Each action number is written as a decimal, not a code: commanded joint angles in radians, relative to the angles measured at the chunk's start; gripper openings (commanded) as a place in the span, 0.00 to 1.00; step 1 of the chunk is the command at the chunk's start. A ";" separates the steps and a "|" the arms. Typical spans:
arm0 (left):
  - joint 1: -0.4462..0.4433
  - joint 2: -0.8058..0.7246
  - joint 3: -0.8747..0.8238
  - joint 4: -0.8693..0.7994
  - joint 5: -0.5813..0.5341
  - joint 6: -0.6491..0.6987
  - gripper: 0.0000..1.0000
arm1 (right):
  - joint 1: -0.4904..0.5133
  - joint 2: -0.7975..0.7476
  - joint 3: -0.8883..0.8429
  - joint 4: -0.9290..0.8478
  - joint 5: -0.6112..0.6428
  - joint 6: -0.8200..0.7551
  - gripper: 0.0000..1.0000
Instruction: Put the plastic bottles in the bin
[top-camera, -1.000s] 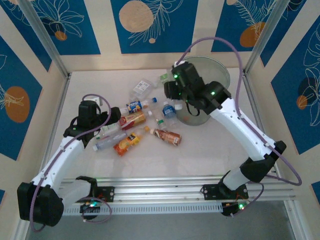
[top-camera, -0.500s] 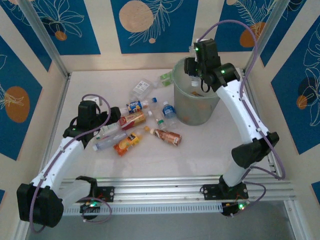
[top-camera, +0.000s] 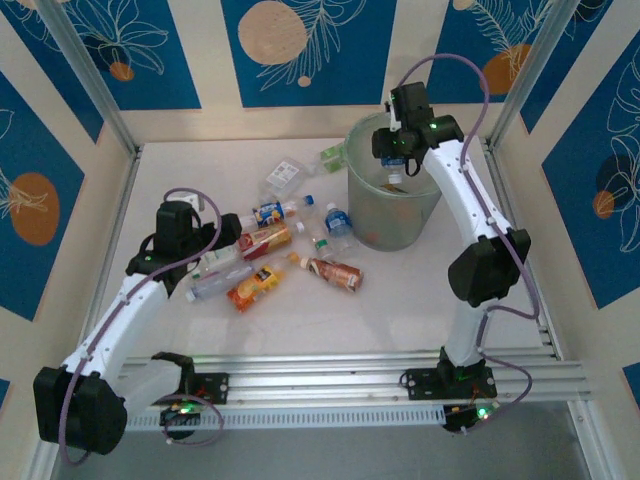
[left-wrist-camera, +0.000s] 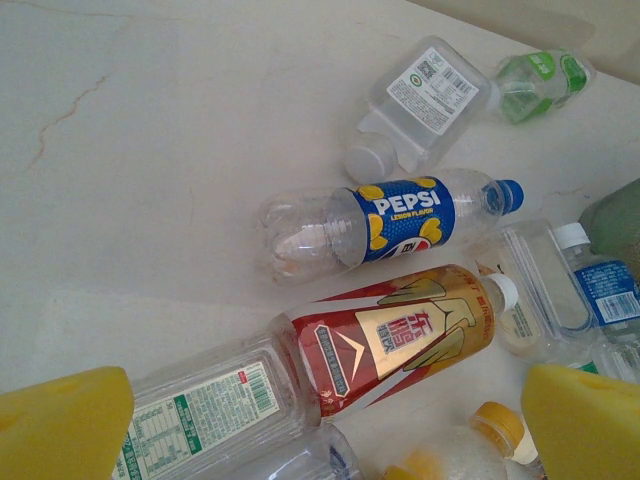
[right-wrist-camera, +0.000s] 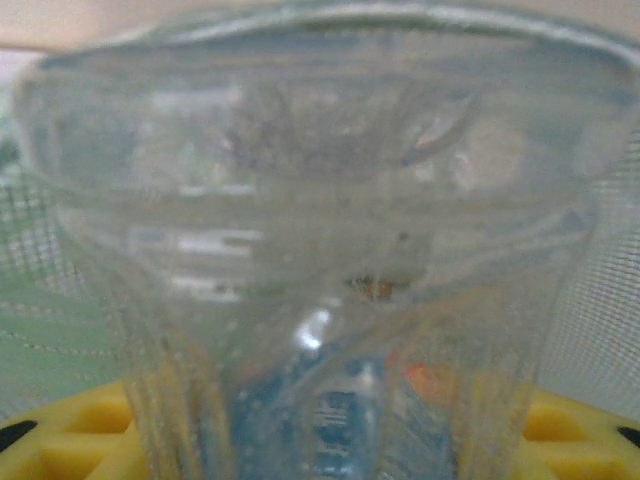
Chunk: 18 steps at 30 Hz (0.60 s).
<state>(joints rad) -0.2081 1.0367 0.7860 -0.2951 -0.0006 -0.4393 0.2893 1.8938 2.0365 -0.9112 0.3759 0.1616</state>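
Note:
The robot's right gripper is already hanging over the bin's opening (top-camera: 410, 184), so next it will go down through it and let go of the clear crushed bottle inside.
My right gripper (top-camera: 392, 168) hangs over the mouth of the bin (top-camera: 402, 222), shut on a clear plastic bottle (right-wrist-camera: 320, 300) that sits between its yellow pads (right-wrist-camera: 70, 440). The bottle's lower end (top-camera: 393, 182) dips toward the bin's opening. My left gripper (left-wrist-camera: 325, 430) stands open just above the pile of plastic bottles (top-camera: 262, 240). Under it lie a red-and-gold labelled bottle (left-wrist-camera: 400, 340) and a clear one with a white label (left-wrist-camera: 200, 410). A blue Pepsi bottle (left-wrist-camera: 400, 215) lies beyond them.
A square clear bottle (left-wrist-camera: 425, 100) and a green one (left-wrist-camera: 535, 82) lie farther back. A brown-labelled bottle (top-camera: 333, 272) and a blue-labelled one (top-camera: 337, 222) rest left of the bin. An orange bottle (top-camera: 255, 285) lies at the pile's near side. Walls enclose the table.
My right arm has swung up and to the right, carrying the clear bottle from beside the bin to above its mouth. The left arm has stayed still.

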 joint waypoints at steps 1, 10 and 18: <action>-0.012 0.000 0.024 0.005 0.013 -0.003 1.00 | -0.003 0.011 -0.029 -0.027 -0.050 -0.031 0.45; -0.011 -0.004 0.022 0.003 0.010 -0.004 0.99 | -0.010 0.067 -0.073 -0.064 -0.071 -0.045 0.46; -0.012 -0.007 0.019 -0.002 0.007 -0.003 0.99 | -0.016 0.117 -0.098 -0.072 -0.070 -0.051 0.46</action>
<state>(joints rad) -0.2081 1.0370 0.7860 -0.2958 -0.0006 -0.4393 0.2829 1.9942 1.9564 -0.9638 0.3271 0.1287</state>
